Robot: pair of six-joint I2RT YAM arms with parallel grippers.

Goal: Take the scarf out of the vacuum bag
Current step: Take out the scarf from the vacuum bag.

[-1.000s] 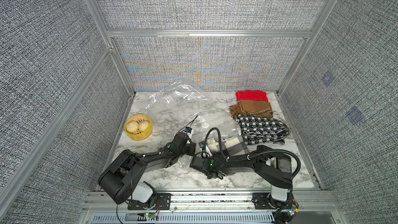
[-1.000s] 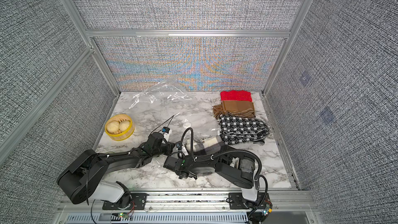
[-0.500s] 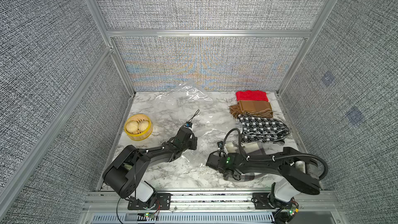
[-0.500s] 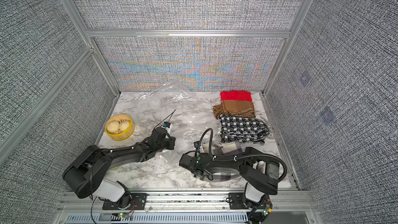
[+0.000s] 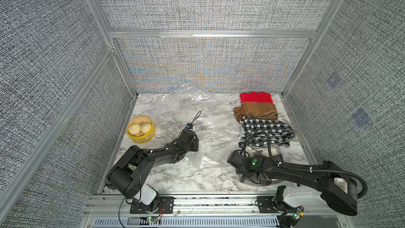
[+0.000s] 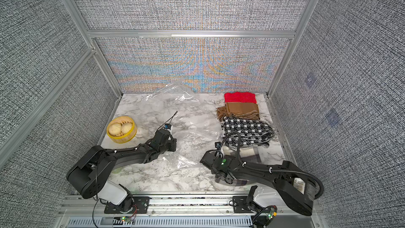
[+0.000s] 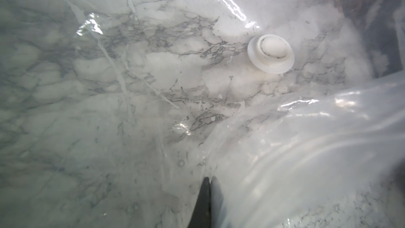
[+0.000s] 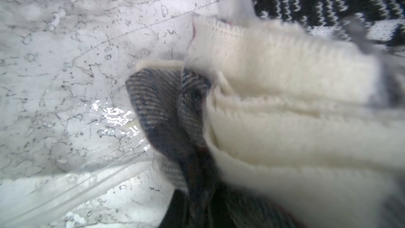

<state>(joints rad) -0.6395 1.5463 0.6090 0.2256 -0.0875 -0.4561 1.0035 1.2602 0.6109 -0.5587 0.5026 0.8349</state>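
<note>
The film is still along the edge of the checked knit, so the right gripper should next pull away from the bag and let go of the grey end on the tabletop next to that knit.
The clear vacuum bag [image 5: 197, 115] [image 6: 186, 115] lies crinkled across the middle of the marble table [image 5: 171, 178], its white valve cap [image 5: 210, 126] [image 7: 270, 54] facing up. My left gripper [image 5: 192, 144] [image 7: 209, 180] is shut on a fold of the bag's film near its front half. The scarf [image 8: 285, 110] [image 5: 275, 152] [image 6: 252, 153] is cream with grey plaid and lies to the right of the bag, under my right arm. My right gripper [image 5: 248, 175] [image 6: 225, 177] [image 8: 206, 207] is shut on its grey end, the fingertips buried in cloth. The bag's zip-seal edge [image 8: 87, 176] runs just beside that end.
A yellow steamer basket [image 5: 141, 129] with buns stands at the left edge. Along the right wall lie a red knit [image 5: 256, 97], a brown fringed cloth [image 5: 258, 110] and a black-and-white checked knit [image 5: 267, 131] that touches the scarf. Fabric walls enclose three sides.
My right gripper has travelled from the table's middle toward the right, dragging the scarf with it away from the bag. The left gripper kept its hold and shifted slightly back.
</note>
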